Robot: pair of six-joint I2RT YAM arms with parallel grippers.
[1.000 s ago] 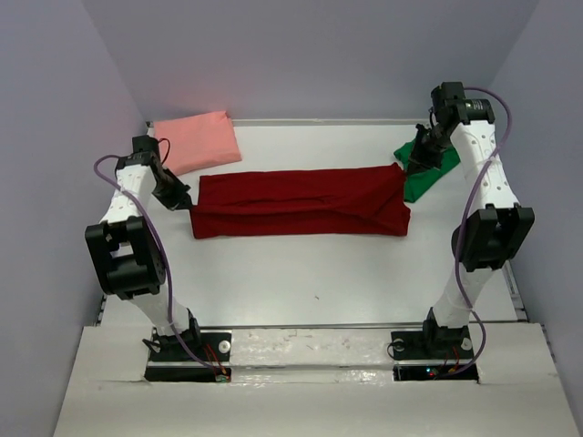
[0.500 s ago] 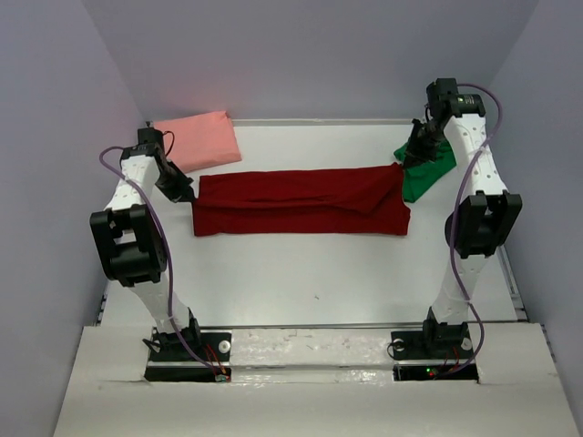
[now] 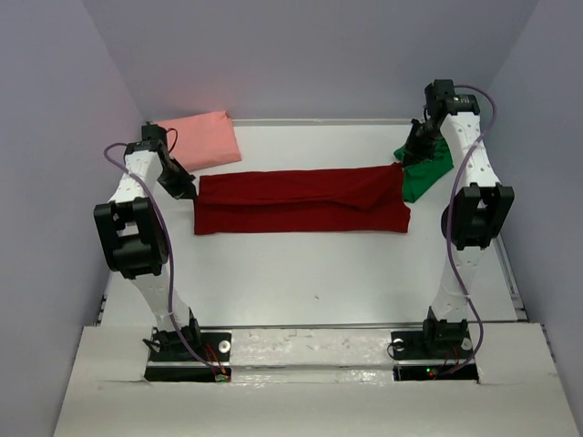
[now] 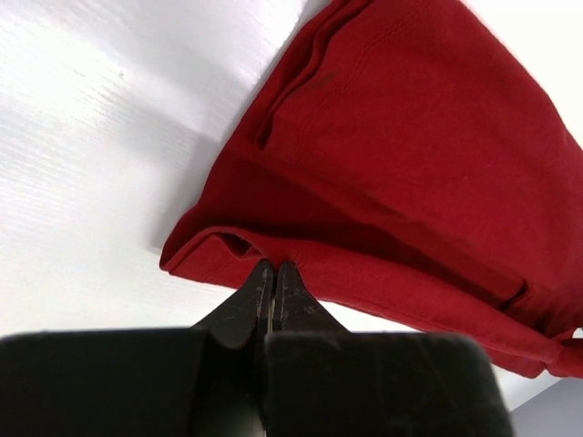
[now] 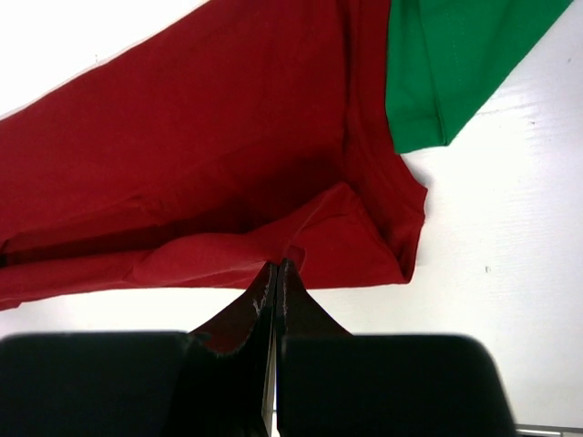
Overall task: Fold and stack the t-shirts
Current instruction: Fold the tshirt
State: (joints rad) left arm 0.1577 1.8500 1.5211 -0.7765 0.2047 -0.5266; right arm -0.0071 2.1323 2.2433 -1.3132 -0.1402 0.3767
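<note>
My left gripper should move outward next, to the near edge of the far folded layer (image 3: pixel 209 187) (image 4: pixel 290 144), and let go of the pinched edge there, because there is still a gap.
The dark red t-shirt (image 3: pixel 301 200) lies as a long folded band across the middle of the table. My left gripper (image 3: pixel 189 188) is shut on its left end, pinching the edge of the cloth (image 4: pixel 273 246). My right gripper (image 3: pixel 405 162) is shut on its right end, pinching a raised fold (image 5: pixel 301 241). The salmon pink t-shirt (image 3: pixel 196 138) lies folded at the back left. The bright green t-shirt (image 3: pixel 428 168) lies at the back right, partly under the right arm, and also shows in the right wrist view (image 5: pixel 455 64).
The white table (image 3: pixel 310 273) is walled by lilac panels on three sides. The metal rail of the table edge (image 3: pixel 310 328) runs in front of both arm bases.
Both arms have drawn back toward the far side, and the two ends of the dark red t-shirt are lowered a little with them. The other t-shirts have not moved.
</note>
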